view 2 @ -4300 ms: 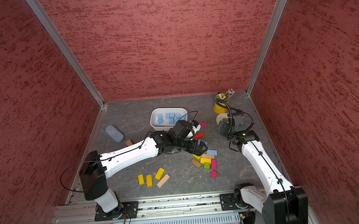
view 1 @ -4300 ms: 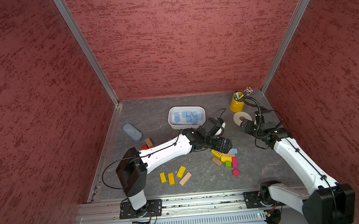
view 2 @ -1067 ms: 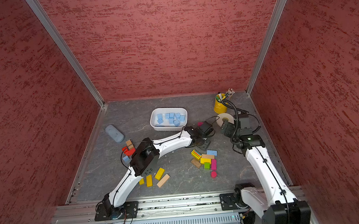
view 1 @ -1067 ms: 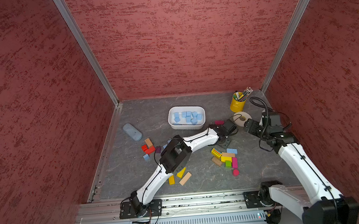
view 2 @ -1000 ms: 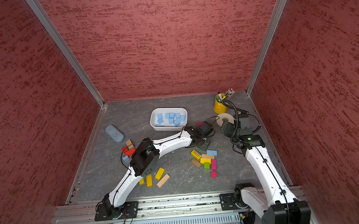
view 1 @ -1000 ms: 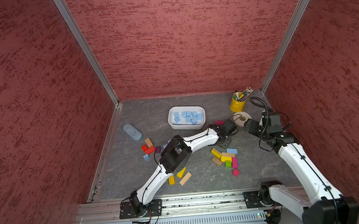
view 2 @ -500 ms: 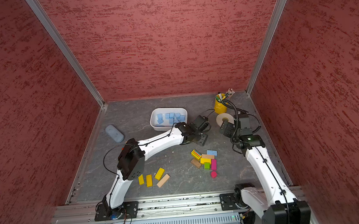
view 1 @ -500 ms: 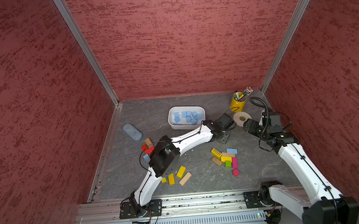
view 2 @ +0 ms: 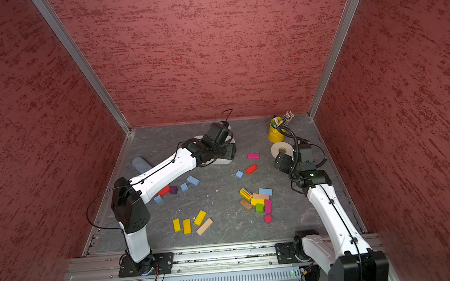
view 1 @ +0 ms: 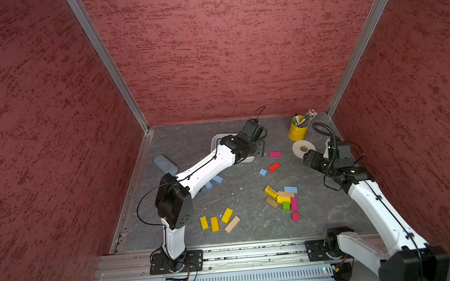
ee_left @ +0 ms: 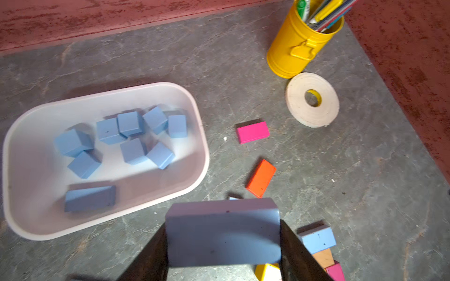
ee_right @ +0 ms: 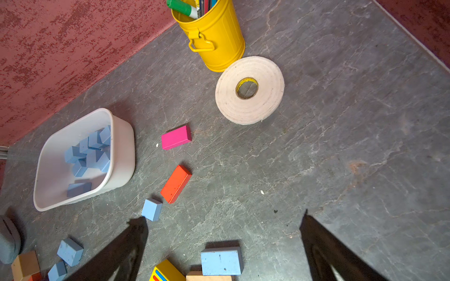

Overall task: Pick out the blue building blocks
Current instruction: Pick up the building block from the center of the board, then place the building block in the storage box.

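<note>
The left gripper swings across the white tub (ee_left: 202, 146) next and lowers to release the blue building block beside the long blue brick, where bare tub bottom shows.
My left gripper (ee_left: 222, 233) is shut on a blue building block (ee_left: 222, 243), a flat brick held across its jaws. In both top views that gripper (view 1: 257, 147) (view 2: 229, 150) hangs at the right end of the white tub (ee_left: 202, 146), which holds several blue blocks (ee_left: 131, 136). Loose blue blocks lie on the floor: a small cube (view 1: 262, 172) (ee_right: 151, 209), a brick beside the coloured pile (view 1: 290, 189) (ee_right: 221, 260), and others near the left arm (view 2: 193, 180). My right gripper (ee_right: 224, 216) (view 1: 307, 160) is open and holds nothing, above the floor right of the small cube.
A yellow can of pens (view 1: 297, 129) and a tape roll (view 1: 303, 148) stand at the back right. A magenta brick (view 1: 275, 154) and a red brick (view 1: 274, 167) lie between tub and tape. Coloured blocks are piled (view 1: 281, 198) mid-right; yellow and wood bricks (view 1: 217, 222) lie in front. A grey oblong thing (view 1: 165, 164) sits left.
My left arm has swung back and to the left, carrying the blue block from behind the coloured pile to the tub's right end. The right arm has stayed put.
</note>
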Motion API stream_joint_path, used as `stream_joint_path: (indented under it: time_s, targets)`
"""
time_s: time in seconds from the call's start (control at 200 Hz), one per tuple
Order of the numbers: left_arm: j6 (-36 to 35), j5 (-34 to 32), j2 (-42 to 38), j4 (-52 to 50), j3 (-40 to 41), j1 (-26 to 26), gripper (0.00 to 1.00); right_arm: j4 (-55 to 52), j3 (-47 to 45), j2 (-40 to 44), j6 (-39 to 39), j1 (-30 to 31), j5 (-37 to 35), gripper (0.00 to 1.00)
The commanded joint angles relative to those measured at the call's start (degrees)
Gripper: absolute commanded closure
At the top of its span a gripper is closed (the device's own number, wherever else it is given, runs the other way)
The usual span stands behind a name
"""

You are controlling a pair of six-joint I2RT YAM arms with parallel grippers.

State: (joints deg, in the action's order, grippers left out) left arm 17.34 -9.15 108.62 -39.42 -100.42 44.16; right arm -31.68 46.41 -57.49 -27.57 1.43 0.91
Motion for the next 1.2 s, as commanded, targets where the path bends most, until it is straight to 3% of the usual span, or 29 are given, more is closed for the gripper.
stream_joint_path:
  time_s: [0.0,0.571,1.197]
  targets:
    - [0.4,-1.2,-2.0,0.0,1.7,-3.0,0.75,1.4,-0.6,0.5,0.2,-0.3,0.9,0.01]
    - [-0.8,0.7,4.2,2.4,3.0,-16.8,0.76,1.4,-0.7,0.2,0.3,-0.3,1.6,0.01]
    - [-3.2,1.9,18.8,-2.2,-8.6,-19.1,0.71,1.1,-1.1,0.6,1.0,-0.3,1.7,0.01]
